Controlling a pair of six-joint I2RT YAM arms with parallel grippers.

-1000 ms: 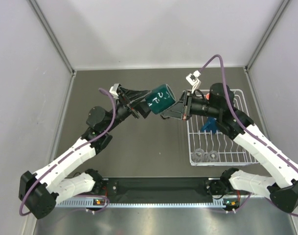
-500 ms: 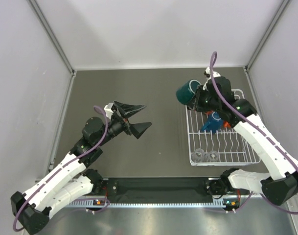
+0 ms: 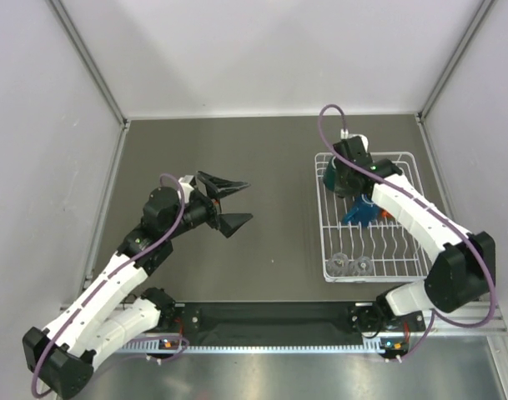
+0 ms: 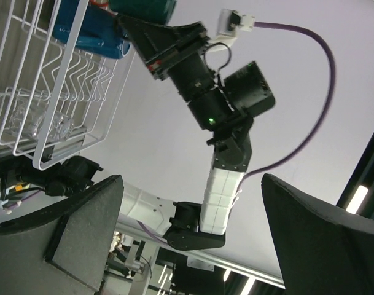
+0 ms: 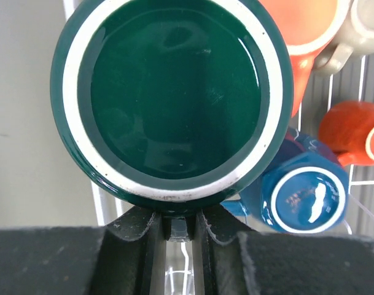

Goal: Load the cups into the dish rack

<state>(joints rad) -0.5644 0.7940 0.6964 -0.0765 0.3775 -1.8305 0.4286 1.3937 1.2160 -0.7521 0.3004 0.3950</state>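
My right gripper lowers the green cup into the rack's far corner beside the orange mug next and releases it. The mugs leave that corner open.
My right gripper is shut on the dark green cup and holds it over the far left corner of the white dish rack. In the right wrist view the cup's underside fills the frame and my fingers pinch its near edge. Below it in the rack lie the blue mug, the large orange mug, the beige mug and the tiny orange cup. Two clear glasses stand at the rack's near left. My left gripper is open and empty at mid-table.
The rack stands at the right of the dark table, close to the right wall. The left wrist view looks sideways at the right arm, the blue mug and the glasses. Walls enclose the back and both sides.
The green cup passed from between both grippers to my right gripper alone, which swung it right over the rack. My left gripper let go, opened and drew back left.
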